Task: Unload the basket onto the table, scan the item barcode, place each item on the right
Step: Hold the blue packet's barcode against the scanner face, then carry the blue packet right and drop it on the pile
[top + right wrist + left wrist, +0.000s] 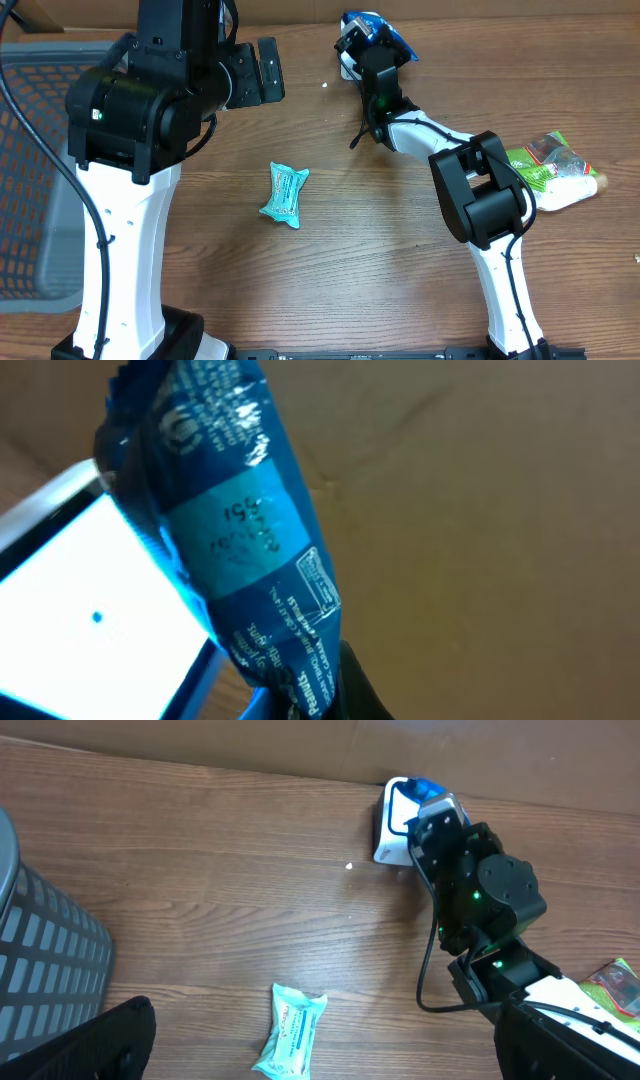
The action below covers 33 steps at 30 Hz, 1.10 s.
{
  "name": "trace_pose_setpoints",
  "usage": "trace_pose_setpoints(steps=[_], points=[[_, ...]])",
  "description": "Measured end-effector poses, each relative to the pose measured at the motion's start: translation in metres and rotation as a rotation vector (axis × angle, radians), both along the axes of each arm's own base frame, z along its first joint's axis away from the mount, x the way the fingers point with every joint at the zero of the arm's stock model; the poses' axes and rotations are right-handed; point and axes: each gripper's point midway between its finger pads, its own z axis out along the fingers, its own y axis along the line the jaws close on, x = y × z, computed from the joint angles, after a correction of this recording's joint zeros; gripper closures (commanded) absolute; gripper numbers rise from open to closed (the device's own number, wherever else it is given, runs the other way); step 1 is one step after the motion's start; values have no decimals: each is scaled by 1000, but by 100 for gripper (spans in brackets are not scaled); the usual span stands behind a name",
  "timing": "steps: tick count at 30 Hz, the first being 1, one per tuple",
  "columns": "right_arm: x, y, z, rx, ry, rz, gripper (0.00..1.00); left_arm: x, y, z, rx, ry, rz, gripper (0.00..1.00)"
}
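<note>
Items lie gathered beside the green packet (520,160). My right gripper will next move back and to the right in the overhead view and let go of the blue packet (377,26) there.
My right gripper (366,48) is shut on a blue snack packet (377,26) at the table's far edge. It holds the packet over a white scanner (346,66) with a blue rim. In the right wrist view the blue packet (235,530) stands upright from the gripper (310,705), its printed side facing me, with the scanner's bright white face (90,620) behind it to the left. My left gripper (258,72) hangs open, high over the table. A teal packet (290,1032) lies flat on the wood below its spread fingers (100,1045).
A grey mesh basket (25,150) stands at the left edge. A green packet and a pale bottle (555,170) lie at the right. A cardboard wall (300,745) runs along the back. The teal packet (285,195) lies mid-table.
</note>
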Motion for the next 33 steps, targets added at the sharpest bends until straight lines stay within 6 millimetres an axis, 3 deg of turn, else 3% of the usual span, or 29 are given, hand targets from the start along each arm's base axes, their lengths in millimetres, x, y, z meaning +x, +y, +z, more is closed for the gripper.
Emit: trace_pose_setpoints(steps=[3,6,11,15,18,21,24,27,30,33], points=[[-2,-3,7,-18,-25,-41,96,0,0,0,0,0,0,0],[-9,0,2,-64,4,-69,96,0,0,0,0,0,0,0],[-35,25,-17,-173,170,-51,96,0,0,0,0,0,0,0],[-79,53,-8,-207,349,23,96,0,0,0,0,0,0,1],[-125,67,17,-134,489,106,96,0,0,0,0,0,0,0],[-169,68,45,44,623,173,96,0,0,0,0,0,0,0],[-206,61,60,268,786,221,96,0,0,0,0,0,0,0],[-233,43,49,444,987,208,96,0,0,0,0,0,0,0],[-243,13,31,615,1141,106,96,0,0,0,0,0,0,0],[-235,-28,23,795,1175,-46,96,0,0,0,0,0,0,0]])
